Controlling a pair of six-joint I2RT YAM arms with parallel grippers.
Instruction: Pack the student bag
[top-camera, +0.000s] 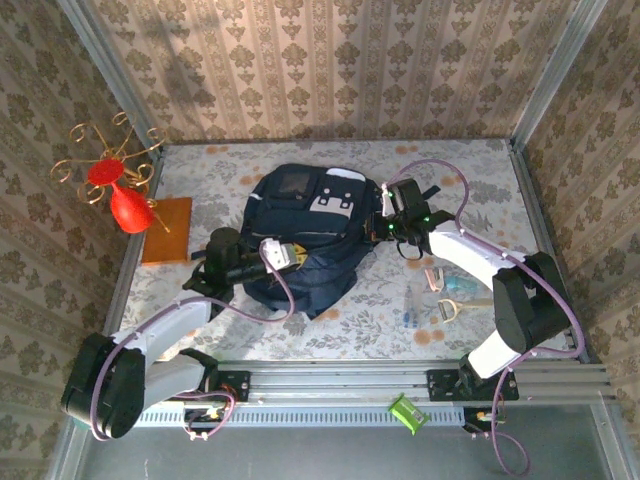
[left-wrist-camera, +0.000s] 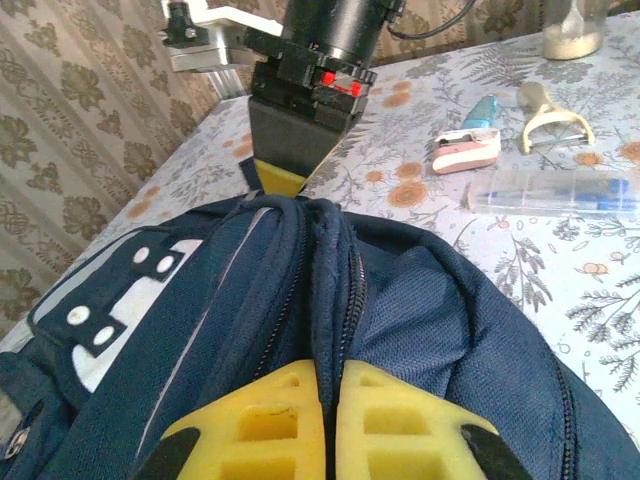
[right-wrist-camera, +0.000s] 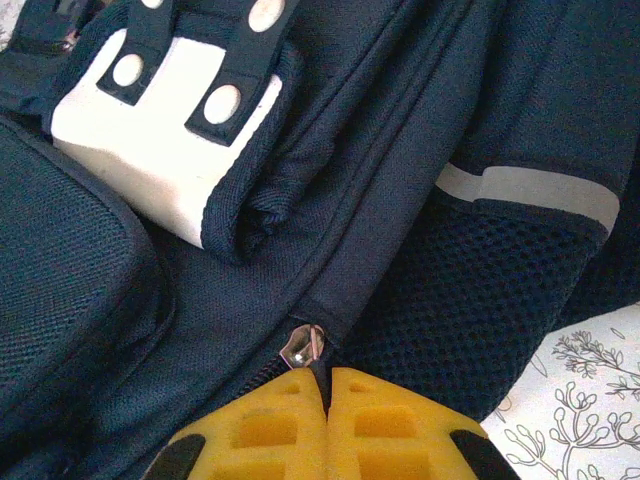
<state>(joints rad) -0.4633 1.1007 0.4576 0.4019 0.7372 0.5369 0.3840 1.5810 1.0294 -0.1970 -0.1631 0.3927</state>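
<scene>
I will pull the dark tab a little toward my base with my right gripper next, then let it go, because the slider is already at the end of the zip line (top-camera: 354, 243) (right-wrist-camera: 258, 371).
The student bag (top-camera: 300, 235), a dark navy backpack with white-grey patches (right-wrist-camera: 150, 130), lies in the middle of the table. My left gripper (top-camera: 285, 255) is at its near side. Its yellow fingers (left-wrist-camera: 332, 365) are shut on a ridge of bag fabric (left-wrist-camera: 470, 330) beside a zip line. My right gripper (top-camera: 385, 222) is at the bag's right edge and faces the left one across it (left-wrist-camera: 300, 150). It (right-wrist-camera: 327, 372) is shut on the dark pull tab of a zip, whose silver slider (right-wrist-camera: 305, 345) sits just past the fingertips.
Right of the bag lie a pink-and-white case (left-wrist-camera: 465, 150), a pale peeler (left-wrist-camera: 550, 115), a clear pen (left-wrist-camera: 550, 192) and a jar (left-wrist-camera: 575, 25). A red vase with a gold wire stand (top-camera: 125, 200) on an orange board (top-camera: 170, 230) stands at the left. Patterned walls close three sides.
</scene>
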